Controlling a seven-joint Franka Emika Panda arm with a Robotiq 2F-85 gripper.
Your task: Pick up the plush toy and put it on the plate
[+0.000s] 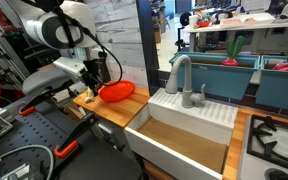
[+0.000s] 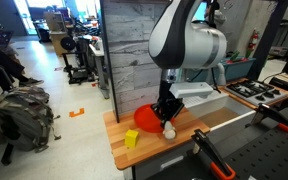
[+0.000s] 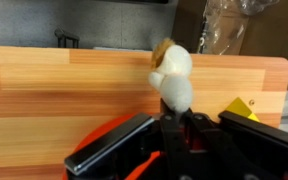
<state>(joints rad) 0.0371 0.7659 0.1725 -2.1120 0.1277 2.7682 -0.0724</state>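
My gripper moves to the right in the wrist view next and releases the toy on the bare counter by the yellow object (image 2: 149, 144) (image 3: 215, 86).
The plush toy (image 3: 172, 75) is a small cream-tan lump in the air above the wooden counter, pinched at one end between my gripper's fingertips (image 3: 174, 112). In an exterior view the gripper (image 2: 165, 120) points down at the counter with the toy (image 2: 169, 131) at its tips, just beside the red-orange plate (image 2: 147, 117). In an exterior view the plate (image 1: 116, 91) lies next to the gripper (image 1: 92, 85), and the toy is visible there. Part of the plate's rim (image 3: 96, 135) shows behind the gripper body in the wrist view.
A small yellow object (image 2: 131, 139) sits near the counter's front corner and also shows in the wrist view (image 3: 242, 107). A white sink (image 1: 184, 140) with a grey faucet (image 1: 179, 75) adjoins the counter. A wooden wall panel (image 2: 129, 60) stands behind.
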